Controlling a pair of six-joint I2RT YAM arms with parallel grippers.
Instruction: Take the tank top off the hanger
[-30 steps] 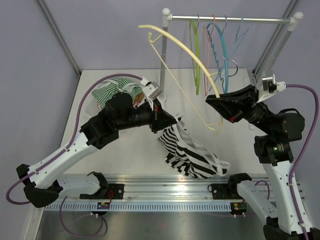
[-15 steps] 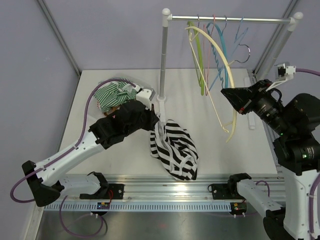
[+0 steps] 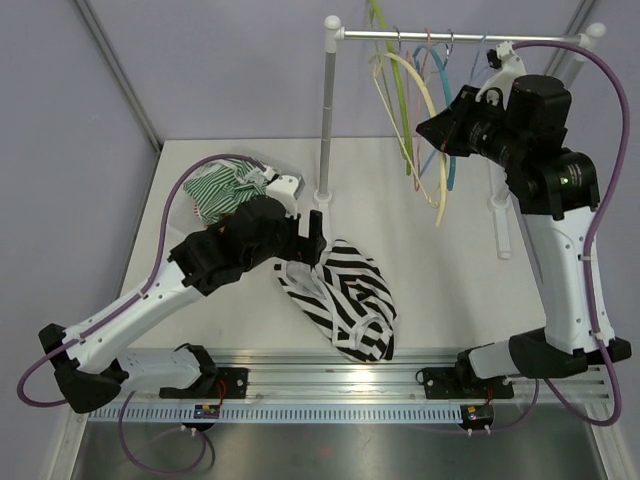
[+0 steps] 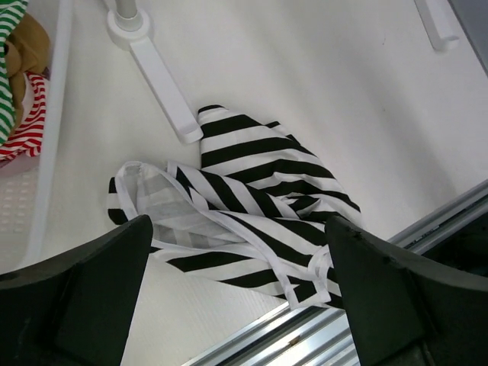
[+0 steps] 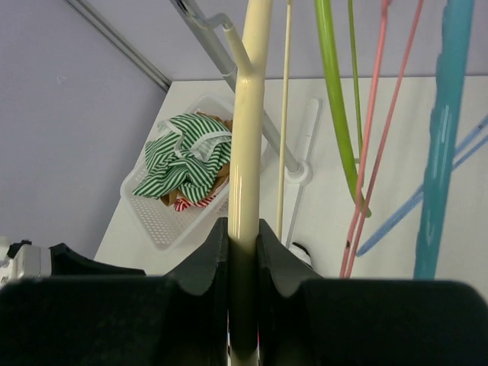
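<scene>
My right gripper should next move outward and toward the white post [image 3: 329, 90] [image 5: 268, 128] to release the cream hanger there, because the hanger slants out from the rack's bar.
The black-and-white striped tank top [image 3: 348, 297] lies crumpled on the table near the front rail, off any hanger. My left gripper [image 3: 311, 234] hovers just above its left edge, open, with nothing between the fingers. In the left wrist view the tank top [image 4: 252, 191] spreads out below the wide-apart left gripper [image 4: 240, 255]. My right gripper [image 3: 437, 131] is raised by the rack and shut on the bare cream hanger [image 3: 428, 95]. The right wrist view shows the cream hanger [image 5: 250, 137] clamped in the right gripper [image 5: 244, 252].
A clothes rack rail [image 3: 470, 40] on a white post [image 3: 325, 110] carries green [image 3: 392, 75], pink, teal and blue hangers. A white basket [image 3: 196, 212] of striped clothes sits at the back left. The rack's foot [image 4: 164, 95] lies beside the tank top. A metal rail [image 3: 340, 362] runs along the front.
My left gripper has opened and let go of the tank top, which has settled on the table. My right arm has raised the cream hanger up towards the rack rail.
</scene>
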